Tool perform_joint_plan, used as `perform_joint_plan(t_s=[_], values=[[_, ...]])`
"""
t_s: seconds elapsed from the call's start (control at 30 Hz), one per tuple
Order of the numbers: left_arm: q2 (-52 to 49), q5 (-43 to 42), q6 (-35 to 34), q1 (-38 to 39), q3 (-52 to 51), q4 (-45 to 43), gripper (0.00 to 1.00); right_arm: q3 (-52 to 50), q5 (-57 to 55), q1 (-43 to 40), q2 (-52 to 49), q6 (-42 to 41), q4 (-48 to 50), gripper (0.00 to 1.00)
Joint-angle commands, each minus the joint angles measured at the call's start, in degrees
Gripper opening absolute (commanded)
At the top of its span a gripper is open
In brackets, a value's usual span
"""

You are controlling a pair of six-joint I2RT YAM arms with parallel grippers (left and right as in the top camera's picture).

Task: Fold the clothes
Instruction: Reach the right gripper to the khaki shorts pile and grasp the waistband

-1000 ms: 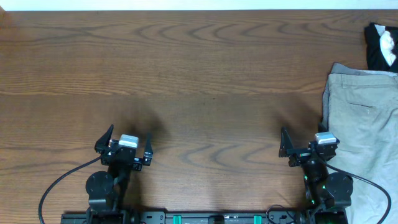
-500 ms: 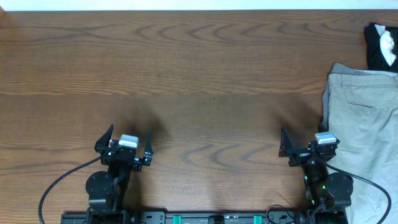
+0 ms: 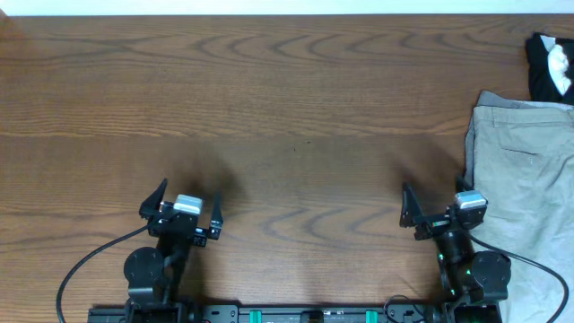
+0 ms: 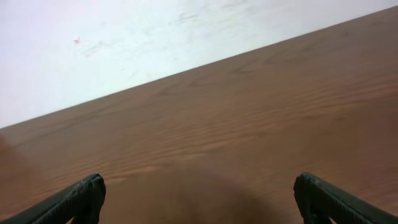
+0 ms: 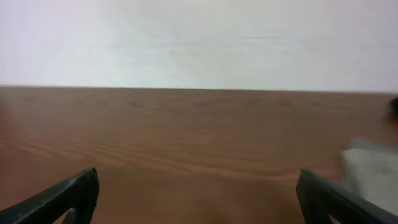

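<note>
The khaki edge lies uncovered, so my right gripper lifts outward next, then tips down to the shorts' far corner beside the bare wood.
The pale khaki shorts lie at the right edge of the table, running from mid-height down to the front edge. A corner of them shows at the right of the right wrist view. My right gripper is open and empty near the front edge, just left of the shorts. My left gripper is open and empty at the front left, far from the shorts. In the wrist views both grippers' fingertips stand wide apart over bare wood.
A small black-and-white garment lies at the far right corner, beyond the shorts. A strip of darker grey cloth shows along the shorts' far edge. The wooden table meets a white wall at the back.
Both grippers have shifted very slightly; otherwise nothing has moved.
</note>
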State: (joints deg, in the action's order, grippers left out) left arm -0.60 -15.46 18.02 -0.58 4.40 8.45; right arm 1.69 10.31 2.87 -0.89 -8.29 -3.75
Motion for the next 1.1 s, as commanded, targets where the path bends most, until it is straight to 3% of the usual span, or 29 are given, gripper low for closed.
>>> perform_joint_plan(t_s=[0.0, 0.13, 0.27, 0.43, 0.57, 0.83, 1.07], values=[[0.31, -8.07, -0.33, 0.13, -1.29, -1.38, 0.98, -0.22, 3.65, 0.42, -0.07, -10.95, -0.35, 0.99], [0.26, -8.96, -6.99, 0.13, 0.22, -3.72, 0.98, 0.17, 3.63, 0.42, -1.88, -11.41, 3.82, 0.99], [-2.62, -8.94, -8.28, 0.13, 5.77, -3.48, 0.98, 4.26, 3.65, 0.42, -7.58, -11.43, 4.31, 0.99], [-16.17, -7.48, -11.34, 0.13, 17.88, -1.6, 0.98, 16.37, 3.21, 0.42, -23.23, -11.17, 0.17, 0.99], [-31.19, -7.5, -13.0, 0.13, 31.93, 7.34, 0.98, 30.12, 3.19, 0.42, -38.93, -9.2, -7.54, 0.99], [-58.51, -7.5, -12.98, 0.13, 64.39, 33.35, 0.98, 60.76, -2.82, -1.07, -70.82, -1.64, -27.17, 0.99], [-69.75, -7.96, -12.81, 0.13, 77.33, 41.79, 0.98, 80.0, -4.26, -10.34, -93.83, 0.24, -30.38, 0.99]])
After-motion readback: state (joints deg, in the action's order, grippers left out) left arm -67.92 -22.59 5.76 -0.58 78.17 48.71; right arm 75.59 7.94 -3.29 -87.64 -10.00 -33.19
